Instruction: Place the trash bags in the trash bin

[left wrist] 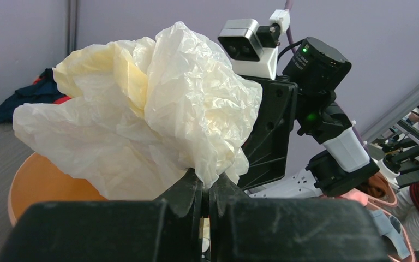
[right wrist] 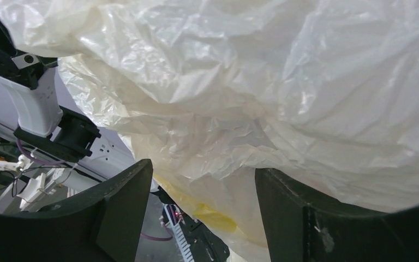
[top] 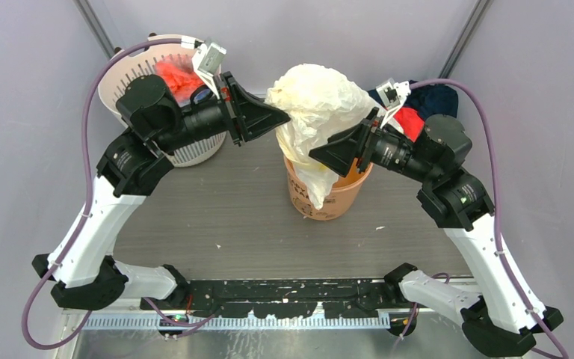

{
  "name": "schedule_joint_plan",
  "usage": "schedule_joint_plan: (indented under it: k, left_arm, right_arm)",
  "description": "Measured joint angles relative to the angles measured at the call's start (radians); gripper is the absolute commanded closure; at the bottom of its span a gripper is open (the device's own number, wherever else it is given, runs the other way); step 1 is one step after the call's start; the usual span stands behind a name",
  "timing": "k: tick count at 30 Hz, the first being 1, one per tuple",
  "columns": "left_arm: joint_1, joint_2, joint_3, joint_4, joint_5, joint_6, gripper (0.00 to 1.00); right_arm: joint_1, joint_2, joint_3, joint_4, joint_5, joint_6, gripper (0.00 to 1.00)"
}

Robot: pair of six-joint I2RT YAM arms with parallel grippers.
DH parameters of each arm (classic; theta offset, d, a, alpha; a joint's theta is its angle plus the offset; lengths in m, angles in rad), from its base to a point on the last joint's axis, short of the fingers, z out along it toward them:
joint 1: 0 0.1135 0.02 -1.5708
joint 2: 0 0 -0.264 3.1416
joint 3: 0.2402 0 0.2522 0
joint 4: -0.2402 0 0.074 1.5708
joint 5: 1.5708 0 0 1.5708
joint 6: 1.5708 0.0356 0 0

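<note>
My right gripper should next stay nearly in place above the bin's rim (left wrist: 27, 174) and then close its fingers, because the bag's film (left wrist: 210, 172) already hangs between them.
The pale-yellow trash bag (top: 315, 105) billows above the orange trash bin (top: 329, 196) at the table's middle, and one tail hangs down the bin's front outside. My left gripper (top: 285, 116) is shut on a pinch of the film (left wrist: 210, 172) at the bag's left side. From the right, my right gripper (top: 315, 155) reaches in just above the bin's rim; its fingers (right wrist: 125, 191) stand wide apart with film (right wrist: 218, 158) hanging between them, not pinched. The bin's rim (left wrist: 27, 174) shows orange under the bag in the left wrist view.
A white slotted basket (top: 119, 75) with red plastic in it stands at the back left behind the left arm. A red and navy cloth heap (top: 418, 108) lies at the back right. Grey walls close in the table on both sides.
</note>
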Motion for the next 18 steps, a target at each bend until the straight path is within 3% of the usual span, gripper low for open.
schedule_joint_plan:
  k: [5,8,10,14,18]
  left_arm:
    - [0.003,0.000,-0.009,0.032,0.038,-0.028,0.96]
    - [0.007,0.000,-0.014,0.055,0.071,-0.050,0.93]
    - [0.011,0.000,-0.017,0.065,0.086,-0.058,0.79]
    - [0.020,0.000,-0.020,0.068,0.097,-0.066,0.61]
    - [0.029,-0.002,-0.020,0.028,0.044,-0.042,0.54]
  right_arm:
    - [0.000,0.006,-0.008,-0.008,0.021,0.000,0.50]
    - [0.000,0.019,-0.011,-0.014,0.027,0.001,0.75]
    - [0.000,0.026,-0.012,-0.018,0.031,-0.002,0.96]
    - [0.000,0.026,-0.014,-0.031,0.044,-0.002,0.99]
    - [0.000,0.017,-0.014,-0.042,0.068,-0.003,0.99]
